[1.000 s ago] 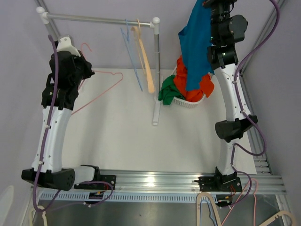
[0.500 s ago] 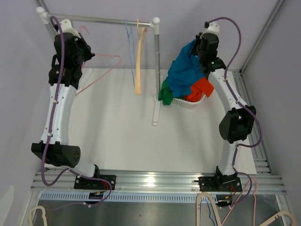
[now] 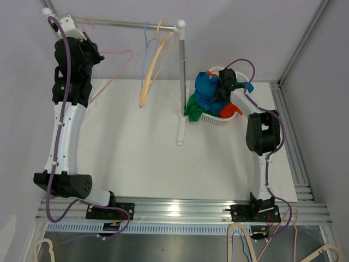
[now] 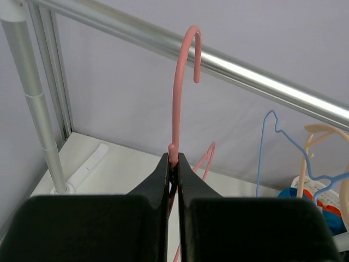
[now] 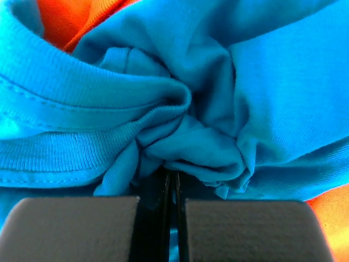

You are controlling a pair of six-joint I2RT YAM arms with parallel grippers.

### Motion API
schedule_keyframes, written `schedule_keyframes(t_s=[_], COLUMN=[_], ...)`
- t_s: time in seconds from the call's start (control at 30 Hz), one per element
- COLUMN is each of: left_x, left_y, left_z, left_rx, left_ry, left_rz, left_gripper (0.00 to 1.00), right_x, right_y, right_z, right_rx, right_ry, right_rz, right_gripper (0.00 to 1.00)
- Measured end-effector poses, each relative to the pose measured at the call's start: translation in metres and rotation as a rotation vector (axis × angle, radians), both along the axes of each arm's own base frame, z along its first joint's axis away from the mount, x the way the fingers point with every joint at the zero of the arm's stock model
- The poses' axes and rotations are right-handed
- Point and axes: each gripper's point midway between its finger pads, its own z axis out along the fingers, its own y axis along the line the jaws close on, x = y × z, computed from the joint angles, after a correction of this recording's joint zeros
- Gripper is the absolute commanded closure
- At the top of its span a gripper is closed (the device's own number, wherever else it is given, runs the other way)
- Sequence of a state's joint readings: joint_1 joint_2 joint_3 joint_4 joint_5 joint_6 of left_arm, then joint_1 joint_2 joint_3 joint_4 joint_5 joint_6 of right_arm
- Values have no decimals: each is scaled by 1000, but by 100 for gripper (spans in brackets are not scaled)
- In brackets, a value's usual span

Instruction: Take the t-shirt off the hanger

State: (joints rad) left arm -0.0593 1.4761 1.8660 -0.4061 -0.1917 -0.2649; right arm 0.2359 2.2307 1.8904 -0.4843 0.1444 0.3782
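Note:
Next, my left gripper moves outward and to its right in the top view to the bar's empty part, hooks the bare hanger and releases.
The blue t-shirt lies bunched in the white basket at the back right, on orange and green clothes. My right gripper is down in the basket, shut on a fold of the blue t-shirt. My left gripper is high at the back left, shut on the neck of a bare pink hanger. In the left wrist view the pink hanger's hook rises in front of the silver rail, its tip close to it.
A cream hanger and a thin blue hanger hang on the rail. The rack's right post stands mid-table beside the basket. Orange and green clothes fill the basket.
My right arm came down from high above and lowered the blue t-shirt into the basket. My left arm lifted the pink hanger up towards the rail. The cream hanger swung left.

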Motion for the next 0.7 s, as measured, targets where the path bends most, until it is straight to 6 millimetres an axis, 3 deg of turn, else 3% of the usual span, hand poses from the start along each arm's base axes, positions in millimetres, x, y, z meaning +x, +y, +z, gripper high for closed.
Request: schedule_keyframes(t_s=[0.13,0.23,0.4,0.47,0.5,0.7], left_x=[1,3,8,12,14,30], left_y=[2,2,-4,-8,-11,-20], left_z=[12,19,26,26,25,11], left_rx=[25,27,21,16,14,-3], left_ry=[-45,-75,-111,-119,-119,-93], left_rz=[8,7,-25,-49,-64,-102], left_gripper=[99,99,99,99,99,99], right_x=[-2,-5,-21,-29,-33,-54], right_y=[-1,-2,-7,-12,-15,-28], right_z=[-6,-2,8,11,13,34], right_rx=[6,17,10,-11,-22,-63], right_ry=[-21,-41,-15,11,24,55], right_rz=[-12,-19,-26,-33,-37,-58], right_gripper=[100,93,69,65,57,51])
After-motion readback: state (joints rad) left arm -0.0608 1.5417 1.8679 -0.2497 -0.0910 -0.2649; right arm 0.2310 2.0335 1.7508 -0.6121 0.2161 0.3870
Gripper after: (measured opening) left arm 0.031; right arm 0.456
